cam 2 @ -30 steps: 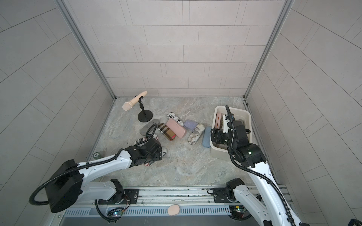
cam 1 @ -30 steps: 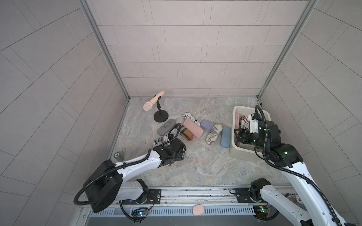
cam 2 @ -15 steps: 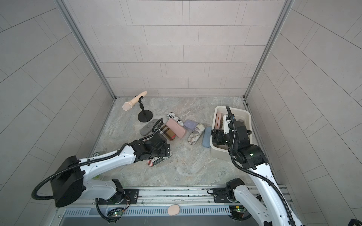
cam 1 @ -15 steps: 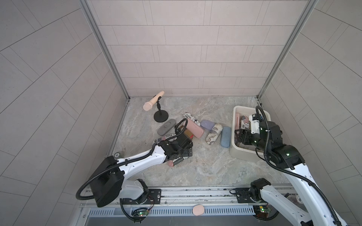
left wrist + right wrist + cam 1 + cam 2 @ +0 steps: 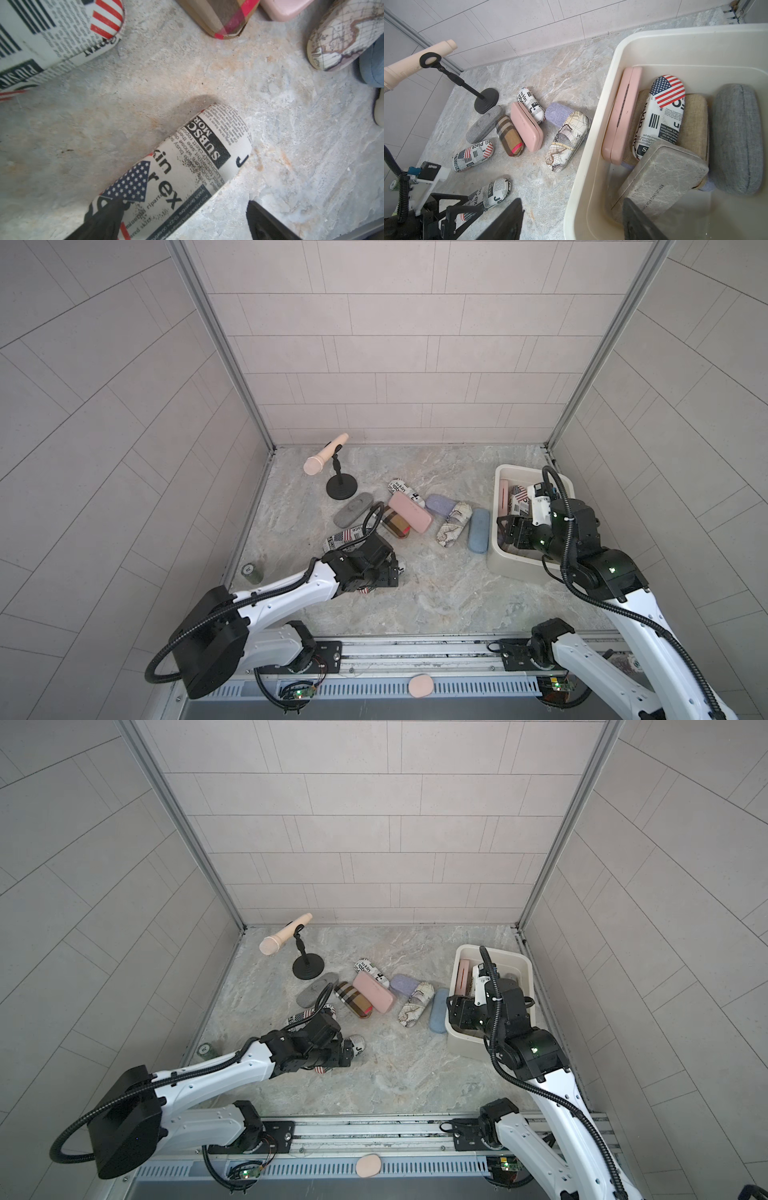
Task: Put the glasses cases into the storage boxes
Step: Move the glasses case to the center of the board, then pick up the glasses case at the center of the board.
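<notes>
I need to turn my left gripper along the nearer newsprint case next, then lower it and close it across the case's middle (image 5: 160,186), because that is at a slant below its fingers.
Several glasses cases lie mid-floor: grey (image 5: 353,510), flag newsprint (image 5: 345,537), plaid (image 5: 395,522), pink (image 5: 409,512), lavender (image 5: 439,504), map-print (image 5: 453,524), light blue (image 5: 478,529). Nearer me, another newsprint case (image 5: 176,176) lies flat between the fingers of my open left gripper (image 5: 182,224); one finger overlaps it and the other stands clear. The cream storage box (image 5: 496,560) at the right holds a pink case (image 5: 620,116), a flag case (image 5: 660,116), a tan one (image 5: 695,124) and two grey ones. My right gripper (image 5: 571,223) is open, empty, straddling the box's left wall.
A pink microphone (image 5: 324,456) on a black stand (image 5: 340,486) stands at the back left. A small dark cylinder (image 5: 251,572) sits by the left wall. A pink oval pad (image 5: 420,685) rests on the front rail. Tiled walls close three sides.
My left gripper has shifted right and back again above the newsprint case. The right arm has barely moved.
</notes>
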Motion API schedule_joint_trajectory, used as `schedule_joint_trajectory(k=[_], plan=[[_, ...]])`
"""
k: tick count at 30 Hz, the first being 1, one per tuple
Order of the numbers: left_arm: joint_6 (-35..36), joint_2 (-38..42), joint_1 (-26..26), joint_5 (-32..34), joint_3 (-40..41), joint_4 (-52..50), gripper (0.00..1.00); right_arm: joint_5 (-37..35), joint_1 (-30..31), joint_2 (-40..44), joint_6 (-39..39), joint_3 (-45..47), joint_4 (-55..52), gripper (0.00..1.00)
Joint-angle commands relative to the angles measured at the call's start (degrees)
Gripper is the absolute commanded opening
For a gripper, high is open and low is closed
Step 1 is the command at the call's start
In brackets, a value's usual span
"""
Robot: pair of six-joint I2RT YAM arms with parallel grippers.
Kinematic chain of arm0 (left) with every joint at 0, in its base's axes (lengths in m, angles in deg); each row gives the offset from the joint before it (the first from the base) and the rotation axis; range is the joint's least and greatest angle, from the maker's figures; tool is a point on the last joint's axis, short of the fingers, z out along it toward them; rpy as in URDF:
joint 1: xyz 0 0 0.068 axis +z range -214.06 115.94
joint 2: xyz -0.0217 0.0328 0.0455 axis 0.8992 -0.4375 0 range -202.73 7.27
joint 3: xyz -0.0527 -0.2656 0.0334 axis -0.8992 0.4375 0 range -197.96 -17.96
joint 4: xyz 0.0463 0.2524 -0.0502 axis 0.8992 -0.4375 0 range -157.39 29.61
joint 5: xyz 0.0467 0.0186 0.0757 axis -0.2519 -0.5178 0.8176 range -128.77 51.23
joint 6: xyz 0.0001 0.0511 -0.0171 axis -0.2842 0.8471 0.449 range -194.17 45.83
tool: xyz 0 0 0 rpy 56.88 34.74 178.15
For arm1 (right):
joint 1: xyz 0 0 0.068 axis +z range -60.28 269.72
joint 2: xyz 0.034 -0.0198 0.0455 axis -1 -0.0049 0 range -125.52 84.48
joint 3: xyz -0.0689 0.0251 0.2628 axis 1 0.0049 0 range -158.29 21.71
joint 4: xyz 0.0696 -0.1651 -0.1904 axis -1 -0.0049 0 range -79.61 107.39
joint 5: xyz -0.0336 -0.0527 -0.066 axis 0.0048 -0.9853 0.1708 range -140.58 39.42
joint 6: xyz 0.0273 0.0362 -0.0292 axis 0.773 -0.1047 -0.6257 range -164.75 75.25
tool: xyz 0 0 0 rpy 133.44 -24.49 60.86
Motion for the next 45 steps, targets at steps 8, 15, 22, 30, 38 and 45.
schedule_joint_trajectory(k=[8,15,22,30,38,45], plan=[[-8.6,1.5,-7.2,4.1,-0.3,-0.3,1.0,-1.1,1.5,0.3,0.7,0.5,-0.3,0.75],[-6.9,0.8,-7.2,14.9,-7.2,-13.0,1.0,-1.6,2.1,0.6,0.4,0.8,-0.4,0.76],[-0.6,-6.8,-7.1,10.8,-8.1,-12.3,0.98,-2.2,2.8,1.3,1.5,1.9,0.0,0.79],[2.9,-12.4,-7.1,8.4,-7.2,-10.6,0.92,-1.9,3.2,-0.5,1.1,1.3,0.3,0.8],[4.6,-14.4,-7.1,8.5,-7.8,-8.4,0.83,-2.1,3.3,-0.9,1.1,1.4,0.6,0.79],[0.9,-19.2,-7.2,5.3,-8.5,-5.3,0.83,-3.0,3.3,-1.2,0.6,0.6,-0.4,0.79]])
